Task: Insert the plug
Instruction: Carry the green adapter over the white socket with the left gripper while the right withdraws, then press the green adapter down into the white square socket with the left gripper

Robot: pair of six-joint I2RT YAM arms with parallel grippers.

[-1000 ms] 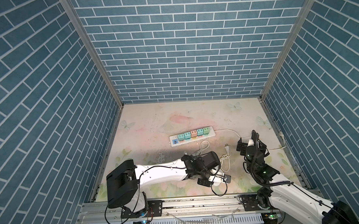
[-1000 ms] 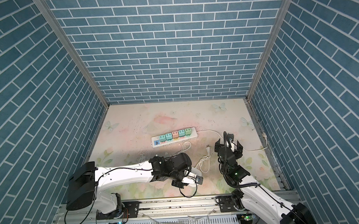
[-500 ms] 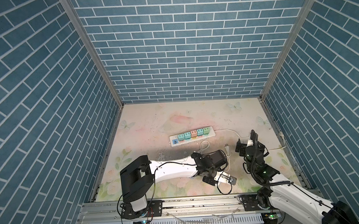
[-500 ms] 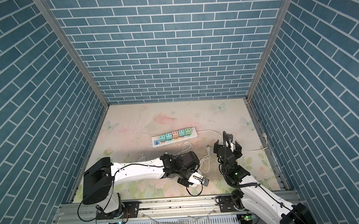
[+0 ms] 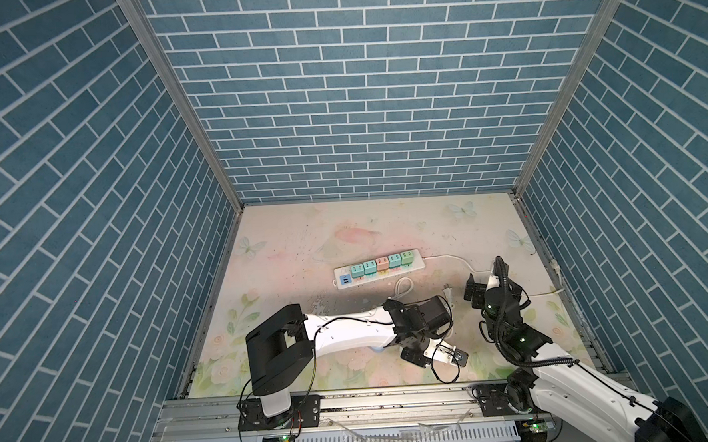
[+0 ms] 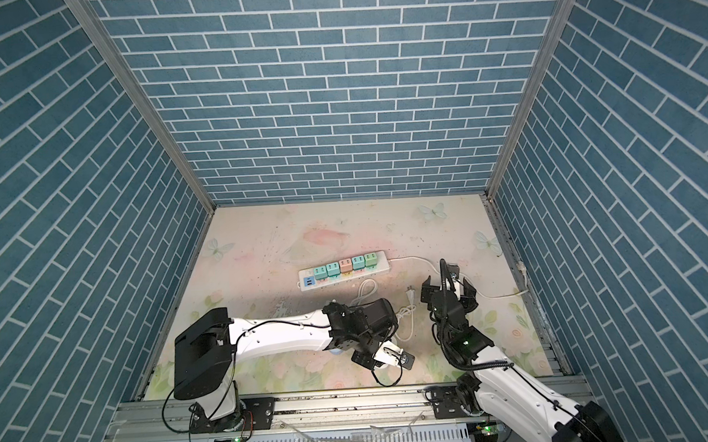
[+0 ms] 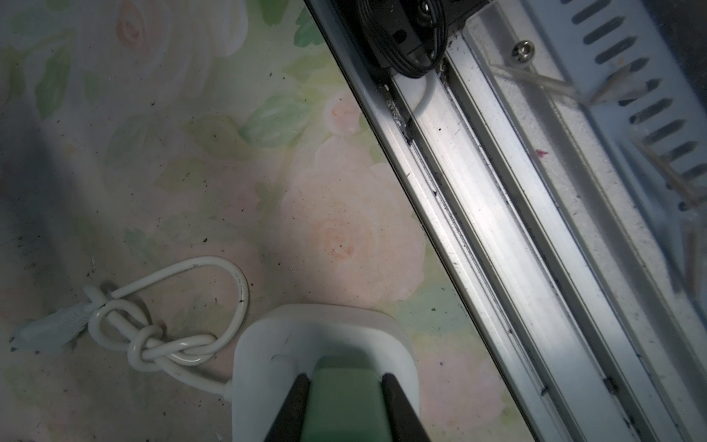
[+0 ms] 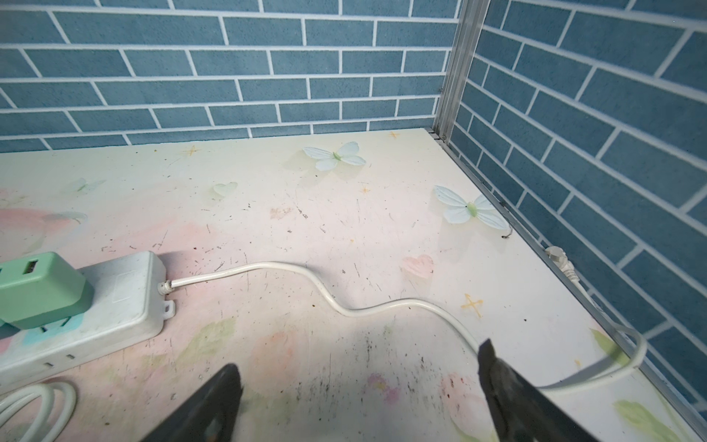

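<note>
The green plug (image 7: 344, 402) already sits over the white rounded socket body (image 7: 267, 363), so next my left gripper should move outward, press the plug onto that socket body and let go of the plug.
In the left wrist view my left gripper (image 7: 344, 377) is shut on a green plug (image 7: 344, 402), its black fingers (image 7: 294, 405) on both sides. The green plug is held just above a white rounded socket body (image 7: 267, 363) low over the flowered mat, close to the front rail. A knotted white cord (image 7: 153, 344) leaves that body and ends in a two-pin plug (image 7: 46, 335) lying flat, seen in both top views (image 5: 447, 295) (image 6: 410, 294). My right gripper (image 8: 359, 358) hangs open and empty above the mat at the right (image 5: 491, 283) (image 6: 447, 288).
A white power strip (image 5: 417, 260) (image 6: 381, 260) (image 8: 126, 291) lies mid-mat carrying several coloured cube plugs. Its cord (image 8: 290, 269) snakes right to the wall, passing under my right gripper. The aluminium front rail (image 7: 478, 214) and blue brick walls bound the space.
The left arm has swung to the right along the front of the mat, carrying its gripper nearer the cord's coil. My right gripper has stayed open and almost still.
</note>
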